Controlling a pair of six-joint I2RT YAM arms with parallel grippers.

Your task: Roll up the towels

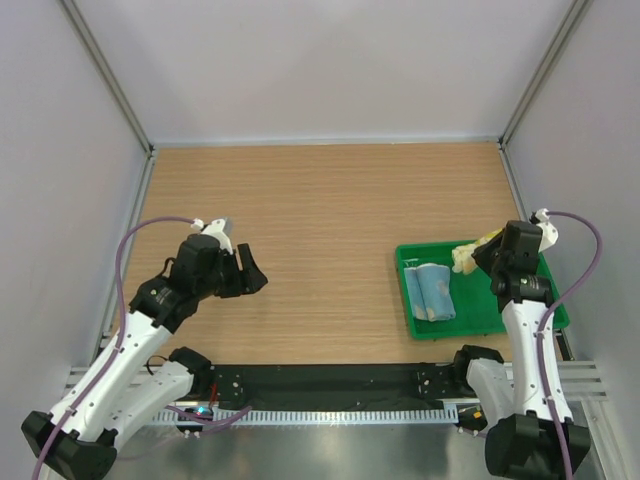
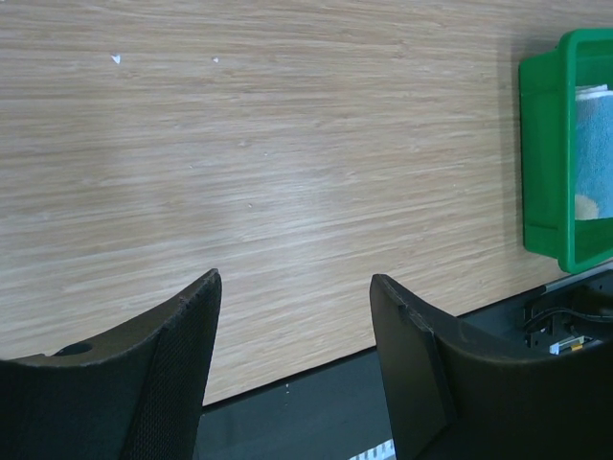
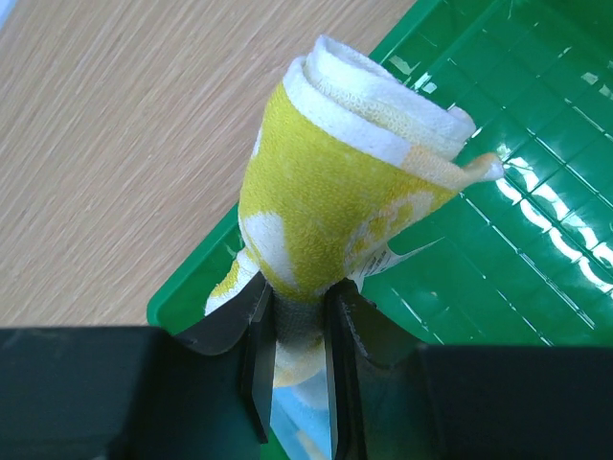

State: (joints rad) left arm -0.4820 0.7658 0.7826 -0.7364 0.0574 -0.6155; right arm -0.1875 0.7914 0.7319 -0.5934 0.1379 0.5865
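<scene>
My right gripper lowers the yellow towel to the tray's bottom by the tray's far edge below next and releases it. The tray's bottom lies empty beside the light blue towel.
A rolled yellow towel [image 3: 335, 182] with pale patches hangs above the green tray [image 3: 517, 230], and my right gripper [image 3: 297, 297] is shut on its lower end. From above, the same yellow towel [image 1: 468, 256] shows at the tray's [image 1: 412, 300] back edge, just left of my right gripper [image 1: 492, 262]. A rolled light blue towel [image 1: 434, 291] lies inside the tray on its left side; its edge [image 2: 594, 144] also shows in the left wrist view. My left gripper [image 1: 250, 272] stands open over bare wood at the left, its fingers [image 2: 182, 355] wide apart with nothing between them.
The wooden tabletop [image 1: 320, 220] stretches between the arms. White walls with metal corner posts [image 1: 105, 70] close the workspace on three sides. A black strip [image 1: 330, 380] runs along the near table edge by the arm bases.
</scene>
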